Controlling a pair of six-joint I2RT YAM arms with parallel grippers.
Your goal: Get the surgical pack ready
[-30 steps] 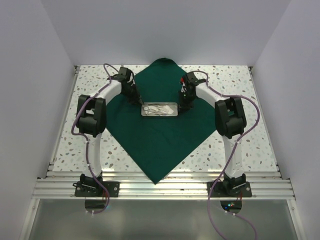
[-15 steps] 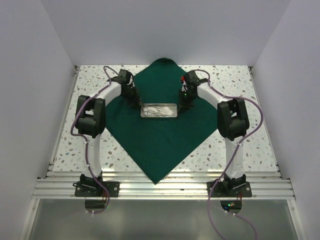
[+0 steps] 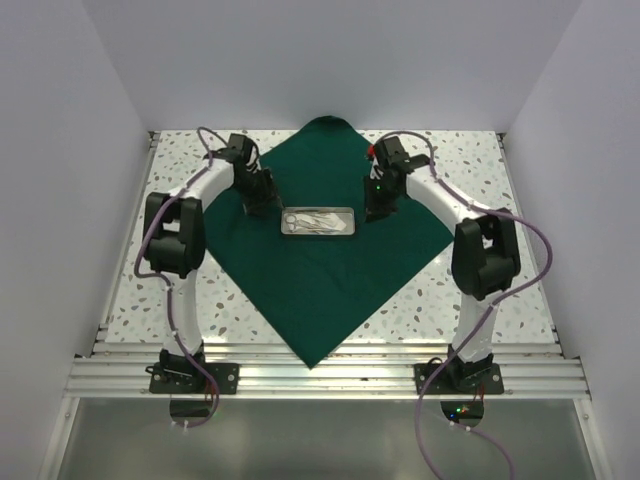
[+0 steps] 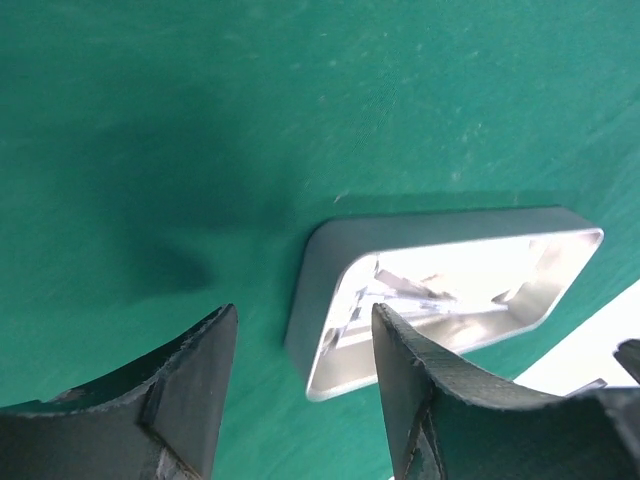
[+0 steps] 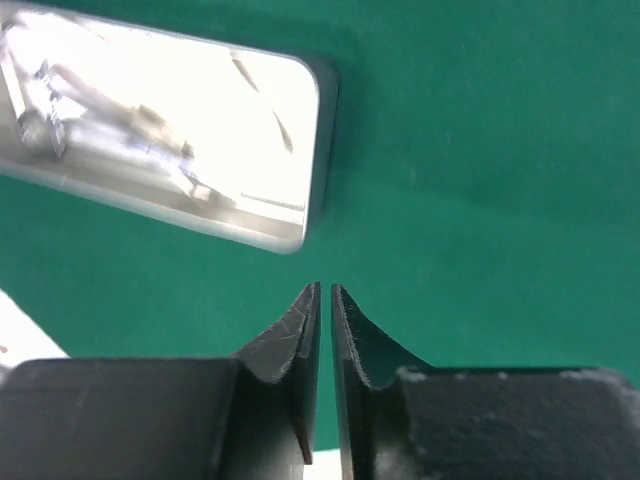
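I should next bring my right gripper back from the tray. Then I should open it and turn it down onto the cloth's near corner (image 3: 311, 360).
The surgical pack lies open: a dark green cloth (image 3: 320, 290) spread as a diamond, with a small silver tray (image 3: 318, 233) at its middle holding steel instruments (image 3: 312, 218). My left gripper (image 3: 264, 203) hovers just off the tray's left end, open. In the left wrist view its fingers (image 4: 190, 390) stand apart over the cloth (image 4: 200, 120), with the tray's end wall (image 4: 315, 300) below them and nothing gripped. My right gripper (image 3: 373, 208) is by the tray's right end. In the right wrist view, the right gripper (image 5: 325, 287) is shut to a thin slit, empty, just short of the tray's rim (image 5: 322, 140).
The cloth rests on a speckled tabletop (image 3: 480, 170) enclosed by white walls on three sides. An aluminium rail (image 3: 320, 375) carrying both arm bases runs along the near edge. The cloth's near corner overhangs that rail.
My left gripper has opened and backed off leftwards from the tray's left end. The right gripper has drawn away to the right. The tray stays put.
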